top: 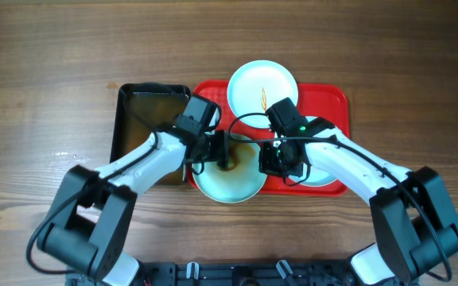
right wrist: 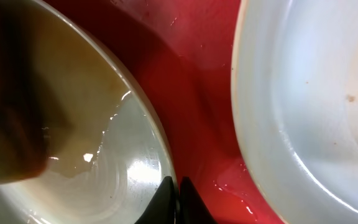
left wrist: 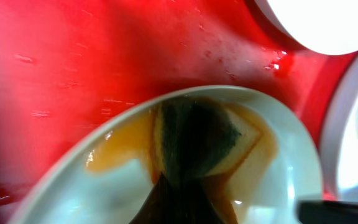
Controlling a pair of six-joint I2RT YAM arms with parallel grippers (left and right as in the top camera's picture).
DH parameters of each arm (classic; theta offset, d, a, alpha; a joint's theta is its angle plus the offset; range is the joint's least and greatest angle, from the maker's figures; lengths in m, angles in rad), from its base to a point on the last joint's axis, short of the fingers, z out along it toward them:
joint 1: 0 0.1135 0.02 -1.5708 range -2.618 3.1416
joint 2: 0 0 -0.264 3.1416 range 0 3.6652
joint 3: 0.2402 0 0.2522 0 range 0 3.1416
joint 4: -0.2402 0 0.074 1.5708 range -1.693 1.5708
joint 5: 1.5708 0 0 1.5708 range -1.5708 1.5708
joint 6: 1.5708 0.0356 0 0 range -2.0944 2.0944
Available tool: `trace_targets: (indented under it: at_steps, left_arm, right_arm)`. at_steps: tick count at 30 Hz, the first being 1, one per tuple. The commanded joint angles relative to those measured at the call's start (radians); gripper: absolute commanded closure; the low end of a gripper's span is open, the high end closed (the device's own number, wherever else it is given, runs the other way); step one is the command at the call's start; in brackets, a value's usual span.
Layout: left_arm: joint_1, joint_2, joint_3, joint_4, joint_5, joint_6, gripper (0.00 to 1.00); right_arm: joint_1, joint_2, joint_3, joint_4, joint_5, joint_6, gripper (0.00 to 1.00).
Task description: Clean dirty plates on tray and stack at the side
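My left gripper lifts over the rim of the black tub, to its left in the overhead view, next. Then it lowers inside and releases the sponge.
The red tray (top: pixel 332 97) holds three pale plates. The front plate (top: pixel 229 184) overhangs the tray's front edge and carries brown sauce water. My left gripper (top: pixel 224 152) is shut on a yellow-and-green sponge (left wrist: pixel 194 134) and presses it onto this plate (left wrist: pixel 284 168). My right gripper (right wrist: pixel 176 190) is shut on the same plate's right rim (right wrist: pixel 135 168); it also shows in the overhead view (top: pixel 272 159). The back plate (top: pixel 262 86) has a small orange streak. The right plate (right wrist: pixel 309 93) lies mostly under my right arm (top: pixel 324 168).
A black rectangular tub (top: pixel 148 119) stands just left of the tray. The tray floor (right wrist: pixel 197 93) is wet between the plates. Bare wooden table (top: pixel 404 71) surrounds the tray.
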Motion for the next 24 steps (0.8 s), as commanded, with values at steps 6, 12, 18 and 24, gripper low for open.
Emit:
trace_targets:
  at_steps: [6,12,18,24]
  left_arm:
    - [0.056,-0.397,-0.022,-0.055,-0.176,0.144,0.96]
    - [0.266,-0.41,-0.023,-0.145,-0.192,0.175,0.96]
    - [0.298,-0.13,-0.024,-0.15,-0.192,0.238,0.94]
    - [0.298,0.03,-0.024,-0.123,-0.266,0.237,0.29]
  right_arm:
    - [-0.003,0.013,-0.006,-0.019,0.03,0.001,0.95]
    - [-0.003,0.013,-0.006,-0.018,0.03,0.001,0.95]
    - [-0.003,0.013,-0.006,-0.018,0.029,0.001,0.95]
    - [-0.003,0.013,-0.006,-0.021,0.029,0.001,0.95]
